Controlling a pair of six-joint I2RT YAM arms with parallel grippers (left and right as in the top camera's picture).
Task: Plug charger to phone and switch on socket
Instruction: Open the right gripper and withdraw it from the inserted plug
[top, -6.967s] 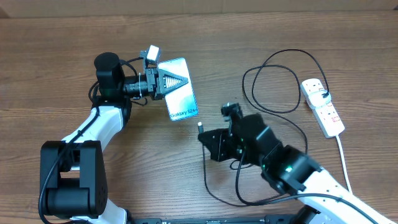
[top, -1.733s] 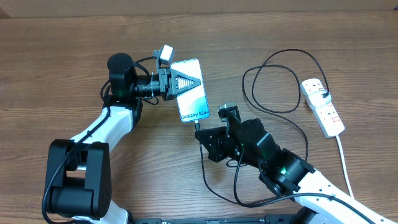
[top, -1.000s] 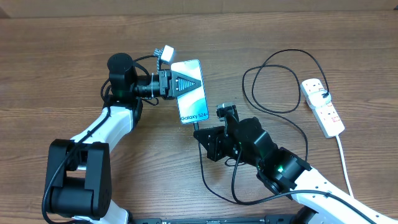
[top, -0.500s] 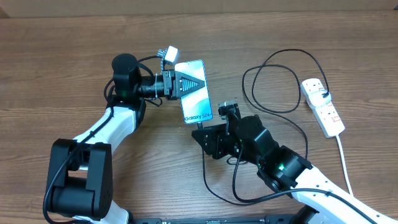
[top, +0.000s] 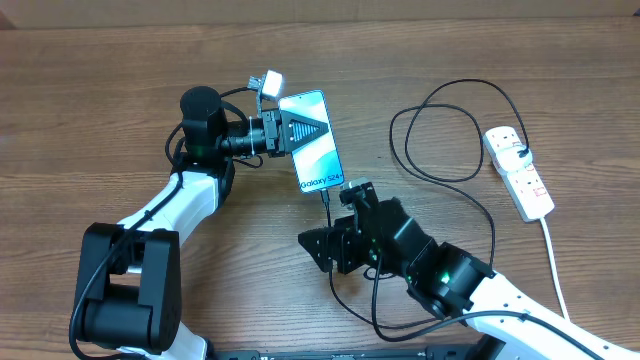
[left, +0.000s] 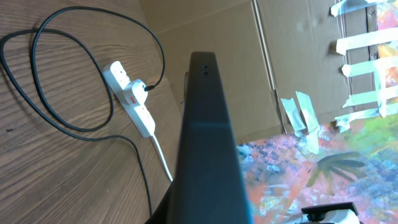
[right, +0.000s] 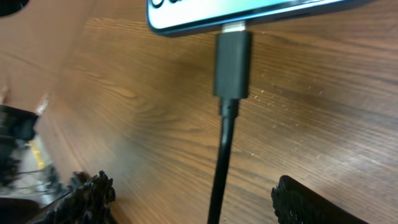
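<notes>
I will lower my left gripper and ease it back to let go of the phone on the bare tabletop below, because the charger's connector (top: 326, 196) is already in the phone's lower end.
My left gripper (top: 300, 130) is shut on the phone (top: 318, 155), holding it over the table with its light screen up and the "Galaxy S24" end toward the right arm. The charger's black connector (top: 326, 196) sits in the phone's lower end. The right wrist view shows that connector (right: 232, 62) seated in the phone's edge (right: 249, 12), with the cable (right: 221, 162) running down between my right gripper's fingers (right: 81, 199). The right gripper (top: 330, 250) is open just below the phone and touches nothing. In the left wrist view the phone's dark body (left: 205, 143) hides the fingers. The socket (top: 520, 172) lies at the right.
The charger's long black cable loops across the table between the phone and the socket (left: 130, 99), where it is plugged in. The socket's white cord (top: 550, 260) runs toward the front right edge. A cardboard wall stands behind the table.
My right gripper has opened, let go of the connector and drawn back down and left from the phone. The connector stays in the phone. The left gripper has moved slightly.
</notes>
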